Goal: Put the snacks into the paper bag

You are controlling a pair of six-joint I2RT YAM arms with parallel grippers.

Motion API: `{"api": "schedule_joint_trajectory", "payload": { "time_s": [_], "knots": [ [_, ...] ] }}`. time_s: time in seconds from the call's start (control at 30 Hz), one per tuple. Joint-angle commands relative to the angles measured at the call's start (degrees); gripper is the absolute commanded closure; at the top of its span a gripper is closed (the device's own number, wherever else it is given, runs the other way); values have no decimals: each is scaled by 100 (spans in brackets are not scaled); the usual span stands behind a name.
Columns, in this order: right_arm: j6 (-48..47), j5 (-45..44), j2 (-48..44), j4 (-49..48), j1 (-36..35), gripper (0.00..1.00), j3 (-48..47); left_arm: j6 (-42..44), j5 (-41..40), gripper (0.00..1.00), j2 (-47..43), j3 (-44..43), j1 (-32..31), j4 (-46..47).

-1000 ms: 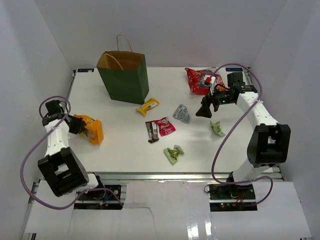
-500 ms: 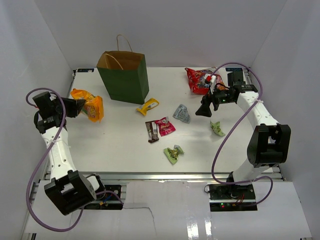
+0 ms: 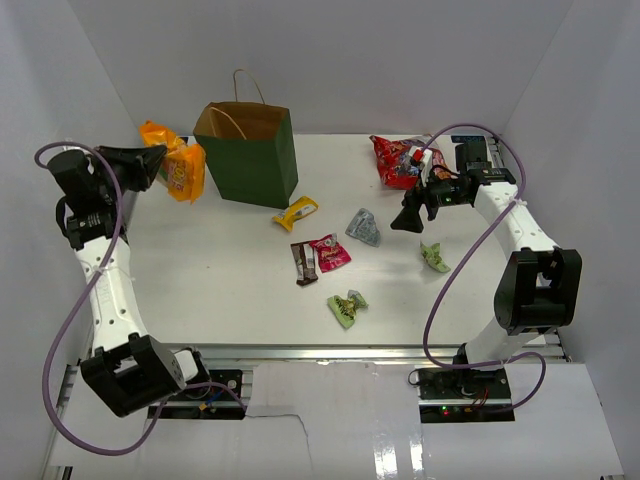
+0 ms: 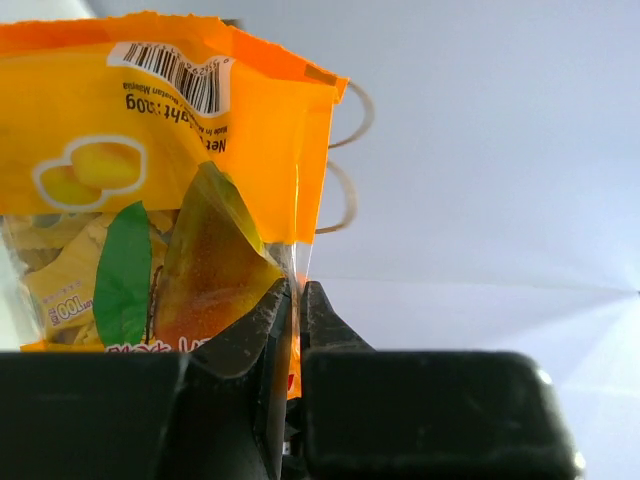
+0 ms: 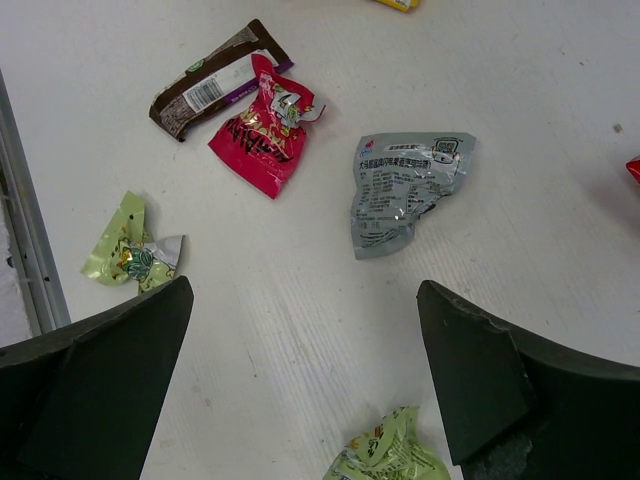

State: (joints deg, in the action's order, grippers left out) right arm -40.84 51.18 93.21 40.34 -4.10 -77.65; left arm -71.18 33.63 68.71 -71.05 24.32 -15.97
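The robot's left gripper should next move outward and to its right in the top view, over the paper bag's opening [image 3: 247,122], and let go.
My left gripper [image 3: 150,160] is shut on the orange packet [image 3: 175,160], held in the air just left of the dark green paper bag [image 3: 250,160]; the wrist view shows the packet [image 4: 160,180] pinched between the fingers, with the bag's handles [image 4: 345,190] behind. My right gripper [image 3: 410,218] is open and empty above the table, right of the silver-grey packet [image 3: 363,227]. On the table lie the yellow [image 3: 296,212], brown [image 3: 304,262], pink [image 3: 329,251] and two light green packets [image 3: 347,306] [image 3: 434,257]. The large red bag [image 3: 400,160] lies at the back right.
White walls close in the table [image 3: 230,280] on three sides. In the right wrist view the silver-grey [image 5: 405,190], pink [image 5: 262,140], brown [image 5: 210,80] and green packets [image 5: 135,258] [image 5: 395,455] lie below the open fingers.
My left arm has lifted the orange packet off the table and carried it back and up, to beside the paper bag. The right arm has not moved.
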Motion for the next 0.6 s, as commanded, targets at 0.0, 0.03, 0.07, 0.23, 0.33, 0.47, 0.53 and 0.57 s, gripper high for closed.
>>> {"api": "schedule_joint_trajectory", "payload": {
  "time_s": [0.0, 0.03, 0.07, 0.23, 0.33, 0.47, 0.53, 0.57],
  "knots": [
    [24, 156, -31, -61, 23, 1, -260, -572, 180, 100, 28, -742, -225, 963],
    [23, 156, -40, -61, 23, 1, -260, -668, 118, 100, 81, -883, -278, 1060],
    [23, 156, -40, -61, 23, 1, -260, -713, 66, 100, 142, -1024, -330, 1087],
    [41, 191, -13, -78, 23, 1, -260, -828, -286, 100, 1082, -2438, -884, 1157],
    [76, 200, -22, -87, 23, 1, -260, -863, -470, 100, 1853, -3419, -1279, 1183],
    [76, 156, -83, -87, 23, 0, -198, -915, -734, 100, 2794, -4651, -1683, 1175],
    [67, 156, -101, -87, 23, 0, -154, -951, -848, 100, 3112, -5005, -1798, 1183],
    [76, 164, -119, -105, 23, 0, -128, -994, -936, 100, 3401, -5276, -1903, 1201]
  ]
}}
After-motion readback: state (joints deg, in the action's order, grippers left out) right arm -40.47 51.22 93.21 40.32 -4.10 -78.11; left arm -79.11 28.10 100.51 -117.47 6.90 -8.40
